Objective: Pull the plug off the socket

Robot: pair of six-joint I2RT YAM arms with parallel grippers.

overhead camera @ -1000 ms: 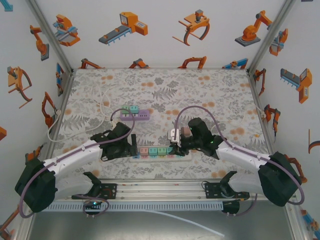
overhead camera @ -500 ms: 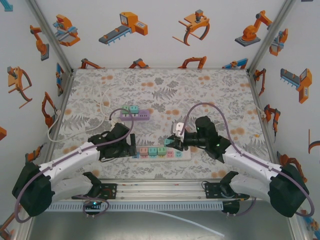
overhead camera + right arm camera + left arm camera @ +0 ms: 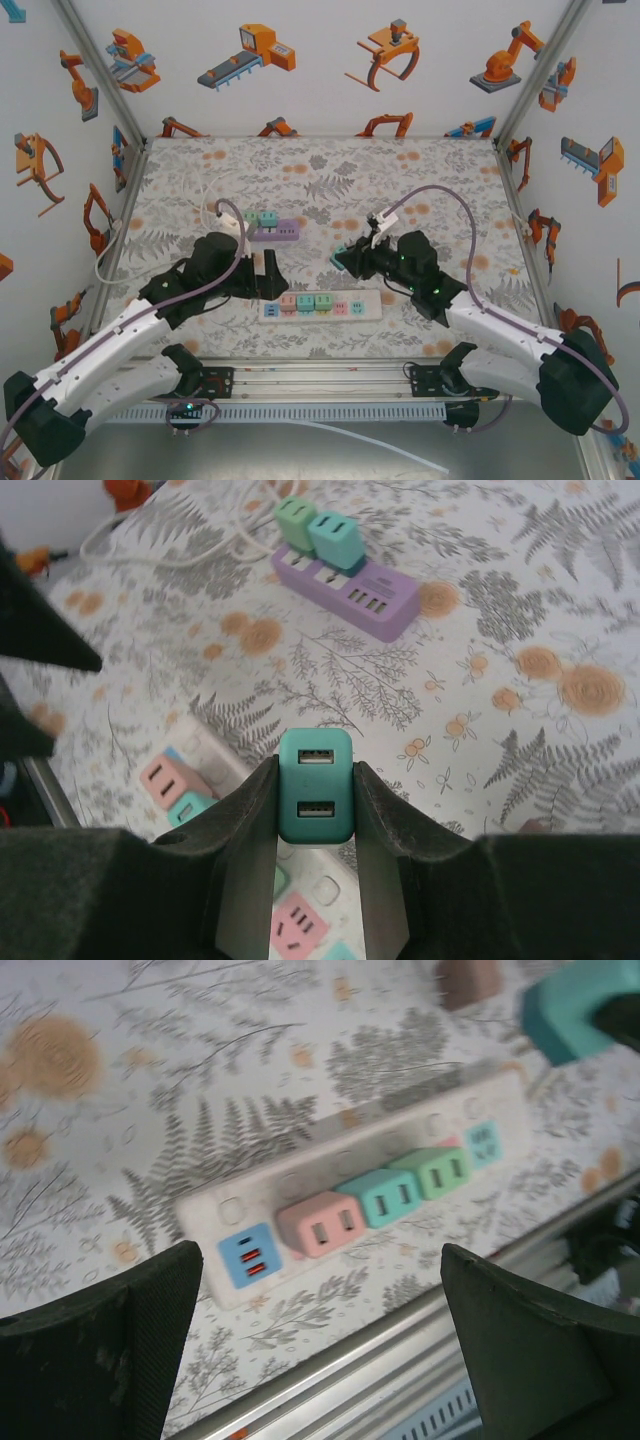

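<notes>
The loose teal plug should go down to the tabletop behind the socket strip next, and the robot's right gripper needs to let go of it there.
The white socket strip (image 3: pixel 365 304) lies near the front edge with a pink plug (image 3: pixel 320 1224), a teal one (image 3: pixel 378 1198) and a green one (image 3: pixel 432 1172) still seated in it. My right gripper (image 3: pixel 345 260) is shut on a loose teal plug (image 3: pixel 315 798), which hangs clear above and behind the strip (image 3: pixel 318 888). That same plug (image 3: pixel 570 1015) shows in the top right of the left wrist view, apart from the strip (image 3: pixel 215 1210). My left gripper (image 3: pixel 268 276) hovers open above the strip's left end, with nothing between its fingers (image 3: pixel 100 1350).
A purple power strip (image 3: pixel 285 231) with a green and a teal plug (image 3: pixel 335 538) sits behind the white one. A white cable (image 3: pixel 205 205) trails along the left wall. A metal rail (image 3: pixel 320 378) runs along the front edge.
My right gripper has lifted the teal plug out of the white strip and carried it up and back. My left gripper has risen off the strip's left end.
</notes>
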